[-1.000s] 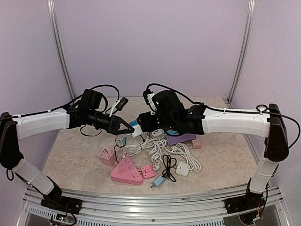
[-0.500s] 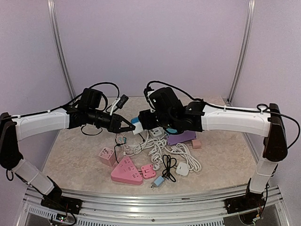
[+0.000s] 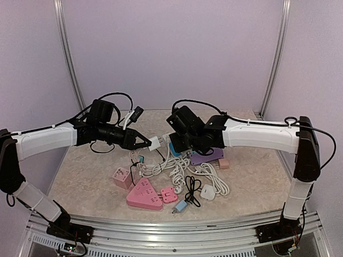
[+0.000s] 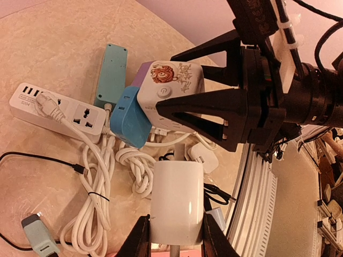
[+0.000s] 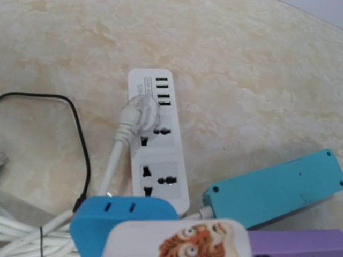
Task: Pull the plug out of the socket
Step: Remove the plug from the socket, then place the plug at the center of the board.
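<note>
My left gripper moves down toward the table between the coiled white cables and the pink triangular piece next, since the plug is off the socket (image 4: 170, 88).
My left gripper (image 3: 150, 142) is shut on a white plug (image 3: 156, 142), held off the table. In the left wrist view the plug (image 4: 177, 198) sits upright between the two black fingers (image 4: 138, 239). A short gap lies between it and the socket (image 4: 170, 88), a cube with a white face bearing a tiger picture and one blue side. My right gripper (image 4: 167, 80) is shut on that cube, one black finger on each side. Only the cube's top (image 5: 177, 241) shows at the bottom of the right wrist view; the right fingers are hidden there.
Under the grippers lie a white power strip (image 5: 158, 139) with a white cable plug (image 5: 140, 111) in it, a teal strip (image 5: 278, 187), a purple strip (image 3: 206, 157), coiled white cables (image 3: 177, 168), a pink triangular strip (image 3: 143, 195) and a pink cube (image 3: 122, 176).
The plug and the socket were joined between the grippers; now they are apart. My right arm has drawn the socket to the right, while the left gripper keeps the plug.
</note>
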Motion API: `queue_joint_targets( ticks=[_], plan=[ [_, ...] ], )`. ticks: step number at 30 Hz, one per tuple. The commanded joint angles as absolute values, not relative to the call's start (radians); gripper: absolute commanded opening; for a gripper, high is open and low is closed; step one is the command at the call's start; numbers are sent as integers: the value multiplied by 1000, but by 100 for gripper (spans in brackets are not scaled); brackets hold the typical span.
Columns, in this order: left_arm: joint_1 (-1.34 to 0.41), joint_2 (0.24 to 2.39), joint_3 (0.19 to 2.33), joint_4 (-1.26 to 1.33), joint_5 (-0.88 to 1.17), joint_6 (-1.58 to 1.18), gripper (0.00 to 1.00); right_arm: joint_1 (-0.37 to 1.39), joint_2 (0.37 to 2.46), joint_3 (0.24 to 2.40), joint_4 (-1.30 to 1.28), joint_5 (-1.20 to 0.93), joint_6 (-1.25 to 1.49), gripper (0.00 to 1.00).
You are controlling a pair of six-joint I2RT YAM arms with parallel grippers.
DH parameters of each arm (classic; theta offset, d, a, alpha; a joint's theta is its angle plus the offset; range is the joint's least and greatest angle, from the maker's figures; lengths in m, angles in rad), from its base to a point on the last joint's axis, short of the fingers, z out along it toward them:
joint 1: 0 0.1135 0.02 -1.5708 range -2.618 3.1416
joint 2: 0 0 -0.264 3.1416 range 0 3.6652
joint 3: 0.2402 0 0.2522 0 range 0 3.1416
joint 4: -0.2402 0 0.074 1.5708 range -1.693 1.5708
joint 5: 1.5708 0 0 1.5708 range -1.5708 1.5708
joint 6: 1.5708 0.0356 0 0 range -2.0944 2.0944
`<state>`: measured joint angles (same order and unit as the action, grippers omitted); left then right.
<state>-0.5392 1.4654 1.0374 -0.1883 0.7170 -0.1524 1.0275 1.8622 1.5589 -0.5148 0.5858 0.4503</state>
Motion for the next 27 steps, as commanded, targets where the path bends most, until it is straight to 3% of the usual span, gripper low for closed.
queue_joint_targets(
  ticks=[1,13,27],
  plan=[
    [-537,1445,1051,-195,710,-141,0,1035,1862,1592,-517,617,449,0],
    [-553,1466,1067,-236,683,-129,0,1010,1779,1516,-444,575,457,0],
    [-652,1681,1183,-426,683,-62,0,921,1548,1292,-262,495,481,0]
  ],
)
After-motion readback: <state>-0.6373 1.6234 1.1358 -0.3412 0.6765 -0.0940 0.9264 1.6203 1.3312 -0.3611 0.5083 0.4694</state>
